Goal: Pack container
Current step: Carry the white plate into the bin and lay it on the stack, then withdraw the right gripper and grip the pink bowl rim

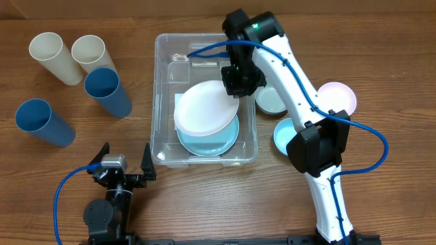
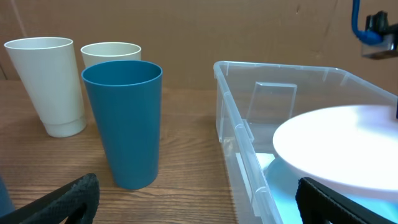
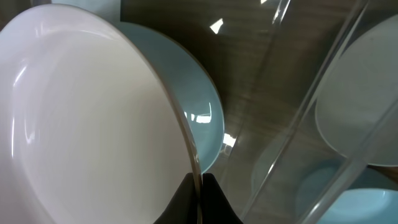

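Note:
My right gripper lowers the white plate onto the light blue plate in the bin (image 1: 215, 141) (image 3: 194, 96) next and releases the white plate's rim, since the white plate still hangs tilted above.
The container (image 1: 163, 102) is a large clear bin at the table's middle; its far left corner shows in the left wrist view (image 2: 239, 134). A light blue plate (image 1: 218, 143) lies in it. My right gripper (image 1: 235, 85) is shut on the rim of a white plate (image 1: 204, 109) and holds it tilted over the blue plate, inside the bin. In the right wrist view the fingers (image 3: 199, 186) pinch the white plate (image 3: 87, 118) above the blue plate (image 3: 202, 118). My left gripper (image 1: 126, 167) is open and empty, left of the bin's front corner.
Two cream cups (image 1: 54, 58) (image 1: 92, 53) and two blue cups (image 1: 107, 90) (image 1: 44, 122) lie left of the bin. To the right of the bin are a grey-green bowl (image 1: 271, 100), a pink bowl (image 1: 338, 97) and a light blue bowl (image 1: 285, 133).

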`<state>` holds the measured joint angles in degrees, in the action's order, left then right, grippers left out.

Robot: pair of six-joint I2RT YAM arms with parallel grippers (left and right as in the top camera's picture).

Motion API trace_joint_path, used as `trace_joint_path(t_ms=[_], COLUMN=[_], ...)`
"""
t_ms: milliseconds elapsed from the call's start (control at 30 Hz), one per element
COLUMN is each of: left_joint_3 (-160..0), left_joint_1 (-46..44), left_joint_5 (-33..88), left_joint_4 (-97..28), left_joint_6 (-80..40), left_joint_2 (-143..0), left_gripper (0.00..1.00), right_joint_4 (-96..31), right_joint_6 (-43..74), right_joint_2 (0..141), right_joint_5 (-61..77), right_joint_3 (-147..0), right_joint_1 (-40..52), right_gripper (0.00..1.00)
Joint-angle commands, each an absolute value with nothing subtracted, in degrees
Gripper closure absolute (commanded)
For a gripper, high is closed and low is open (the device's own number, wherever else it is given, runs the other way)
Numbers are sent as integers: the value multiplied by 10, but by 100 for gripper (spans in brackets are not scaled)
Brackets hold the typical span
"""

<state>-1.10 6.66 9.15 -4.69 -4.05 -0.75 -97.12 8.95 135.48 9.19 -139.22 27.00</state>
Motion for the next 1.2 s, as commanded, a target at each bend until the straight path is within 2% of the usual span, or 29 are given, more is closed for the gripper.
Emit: trace_joint_path(t_ms=[0,367,633,733,800,900,1033,1167], left_joint_3=[-8,-8,-8,-8,-8,-8,-8,-8], left_joint_1=[72,72,72,72,72,72,72,72], left_joint_5=[88,88,88,88,88,88,88,88], left_joint_4=[-46,-46,-46,-46,-46,-46,-46,-46], left_joint_6=[-34,-34,-34,-34,-34,-34,-34,-34], left_joint_2=[-3,-3,-3,-3,-3,-3,-3,-3], left_gripper=[0,0,0,0,0,0,0,0], right_joint_4=[-971,-950,-942,-942,-943,-947,-944,-959], right_joint_6=[90,90,92,91,91,89,82,72], right_joint_2=[1332,1332,1332,1332,1332,1332,1332,1327], right_joint_5=[64,56,57,61,61,63,62,52], right_joint_3=[-1368,-1350,-1350,-1350,-1350,-1350,-1351,-1403], right_joint_1=[277,286,296,296,296,296,296,294], right_gripper=[96,96,92,82,72,65,62,52])
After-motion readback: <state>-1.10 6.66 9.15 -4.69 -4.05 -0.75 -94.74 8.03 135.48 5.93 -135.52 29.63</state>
